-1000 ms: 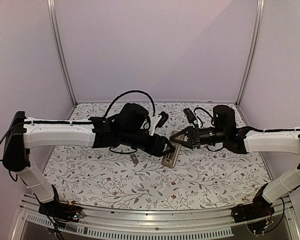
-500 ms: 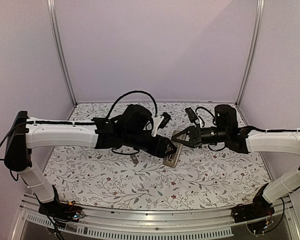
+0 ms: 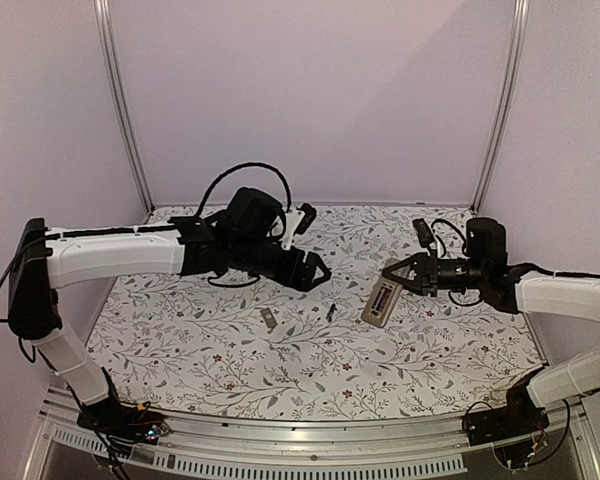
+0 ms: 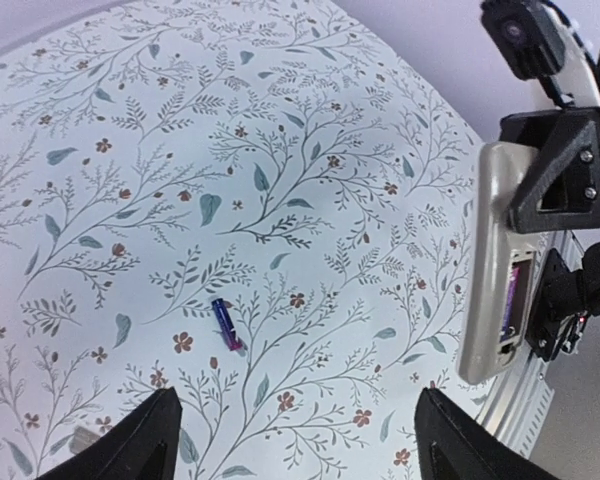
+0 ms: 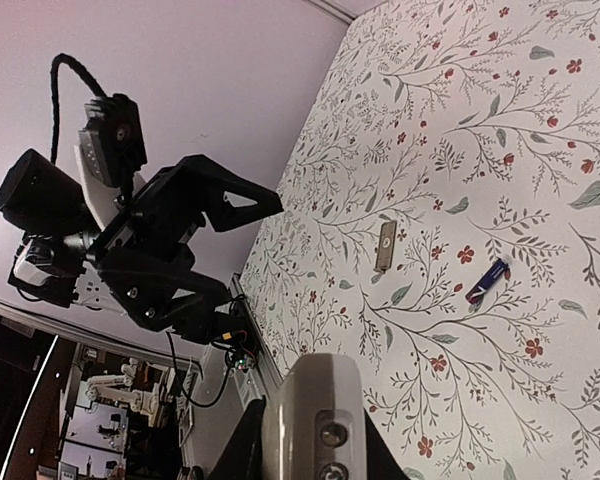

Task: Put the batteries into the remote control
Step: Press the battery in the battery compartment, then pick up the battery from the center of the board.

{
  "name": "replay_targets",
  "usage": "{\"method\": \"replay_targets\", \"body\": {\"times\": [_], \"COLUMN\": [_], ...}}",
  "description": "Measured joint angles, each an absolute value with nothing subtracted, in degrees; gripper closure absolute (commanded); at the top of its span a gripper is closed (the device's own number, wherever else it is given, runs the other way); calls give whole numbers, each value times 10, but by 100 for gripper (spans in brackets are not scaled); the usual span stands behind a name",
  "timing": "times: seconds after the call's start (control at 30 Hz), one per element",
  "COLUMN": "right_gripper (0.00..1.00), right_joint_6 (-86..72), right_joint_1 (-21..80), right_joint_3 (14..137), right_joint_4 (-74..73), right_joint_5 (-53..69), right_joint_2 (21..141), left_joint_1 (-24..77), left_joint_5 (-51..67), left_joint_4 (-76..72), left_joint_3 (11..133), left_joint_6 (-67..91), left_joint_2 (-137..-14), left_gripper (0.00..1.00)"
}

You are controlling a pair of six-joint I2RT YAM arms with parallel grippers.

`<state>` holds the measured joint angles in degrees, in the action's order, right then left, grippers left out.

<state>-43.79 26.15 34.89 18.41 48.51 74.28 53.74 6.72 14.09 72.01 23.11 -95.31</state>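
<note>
The loose battery [image 4: 226, 325] is below on the tabletop, outside the remote's open compartment, so I should next lower my left gripper's spread fingers around it and close them.
My right gripper [image 3: 395, 276] is shut on the remote control [image 3: 380, 300] and holds it tilted above the table, back side up. In the left wrist view the remote [image 4: 492, 262] shows an open compartment with one purple battery [image 4: 513, 300] inside. A second battery [image 3: 331, 311] lies loose on the table between the arms; it also shows in the left wrist view [image 4: 225, 324] and the right wrist view [image 5: 488, 280]. My left gripper [image 3: 315, 270] is open and empty, above the table, left of the remote. In the right wrist view the remote [image 5: 315, 415] fills the gap between my fingers.
A small flat grey cover piece [image 3: 269, 320] lies on the floral tablecloth [image 3: 210, 350] left of the loose battery; it also shows in the right wrist view [image 5: 385, 246]. Walls and metal posts close the back and sides.
The arms have moved apart. My right gripper carried the remote to the right. My left gripper drew back left from the remote. A loose battery now shows on the table between them.
</note>
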Motion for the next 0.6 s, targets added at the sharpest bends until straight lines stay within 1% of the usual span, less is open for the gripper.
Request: {"method": "replay_targets", "body": {"times": [0.13,0.4,0.6], "right_gripper": [100,100,100], "right_joint_6": [-420,-389,-360], "right_joint_1": [245,243,243], "right_joint_3": [329,321,321], "right_joint_4": [183,172,135], "right_joint_5": [490,499,497], "right_joint_2": [698,644,612], "left_joint_1": [514,521,537], "left_joint_5": [58,54,43], "left_joint_4": [177,261,333], "left_joint_3": [745,868,956], "left_joint_6": [217,206,200], "left_joint_2": [-971,-1119,-1209], "left_gripper": [29,42,47]}}
